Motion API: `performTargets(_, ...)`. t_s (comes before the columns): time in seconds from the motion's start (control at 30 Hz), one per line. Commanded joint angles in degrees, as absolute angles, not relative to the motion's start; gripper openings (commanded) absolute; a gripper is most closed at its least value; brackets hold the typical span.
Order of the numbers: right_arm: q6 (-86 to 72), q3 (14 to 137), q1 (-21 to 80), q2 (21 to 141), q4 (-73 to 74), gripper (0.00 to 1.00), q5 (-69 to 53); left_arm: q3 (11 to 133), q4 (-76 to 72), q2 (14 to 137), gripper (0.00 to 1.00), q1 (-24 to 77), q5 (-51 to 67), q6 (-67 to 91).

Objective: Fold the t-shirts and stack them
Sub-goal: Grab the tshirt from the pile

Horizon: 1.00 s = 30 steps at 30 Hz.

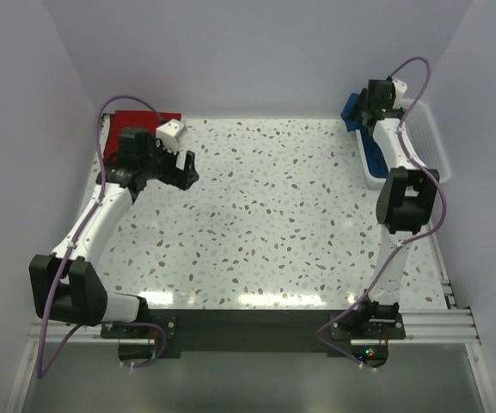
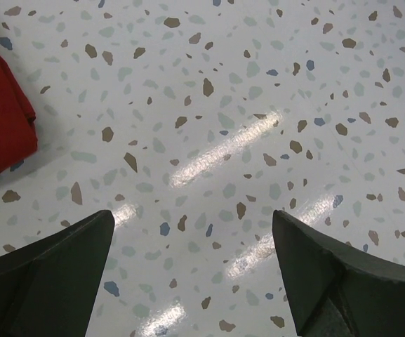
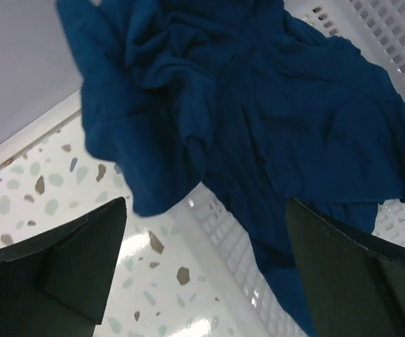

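The robot's right gripper needs to lower its open fingers toward the right in the wrist view and close on the navy cloth below it, inside the basket's rim.
The red t-shirt lies folded at the table's far left corner; its edge also shows in the left wrist view. My left gripper is open and empty over bare table, to the right of the red shirt and apart from it. The navy blue t-shirt lies crumpled in the white lattice basket, spilling over the basket's left rim. My right gripper hangs above the basket's far end, open and empty, just above the navy cloth.
The white basket stands along the table's right edge at the back. Walls close in the table on the left, back and right. The speckled tabletop lies between the arms.
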<state>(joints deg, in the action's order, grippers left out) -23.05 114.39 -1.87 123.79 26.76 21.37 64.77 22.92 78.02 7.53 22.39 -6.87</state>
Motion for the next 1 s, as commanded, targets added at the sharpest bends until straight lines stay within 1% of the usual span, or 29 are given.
performTargets(0.0, -30.67, 117.42, -4.92, 126.12, 22.24, 0.99, 26.1, 65.66, 18.28, 77.96, 1.0, 7.56, 24.78, -5.45)
performTargets(0.13, -32.17, 119.0, -5.62, 130.86, 19.88, 0.99, 29.97, 65.83, 18.19, 79.01, 1.0, 7.56, 25.22, -5.54)
performTargets(0.4, -32.96, 119.36, -6.06, 137.02, 15.82, 0.98, 25.93, 66.88, 18.19, 81.82, 1.0, 7.56, 25.49, -5.71)
performTargets(0.6, -31.56, 120.32, -6.33, 140.35, 13.89, 0.99, 26.8, 67.59, 18.72, 83.23, 1.0, 7.56, 25.75, -5.54)
performTargets(0.7, -31.64, 119.1, -6.77, 141.41, 14.06, 0.99, 28.12, 68.11, 18.98, 83.41, 1.0, 7.56, 25.4, -5.54)
performTargets(0.83, -32.87, 117.08, -7.73, 141.42, 15.02, 0.98, 26.72, 68.38, 19.6, 83.76, 1.0, 7.56, 24.96, -5.62)
performTargets(0.97, -32.87, 116.02, -8.61, 140.89, 16.61, 0.95, 25.58, 68.73, 19.86, 84.46, 1.0, 7.56, 24.96, -5.45)
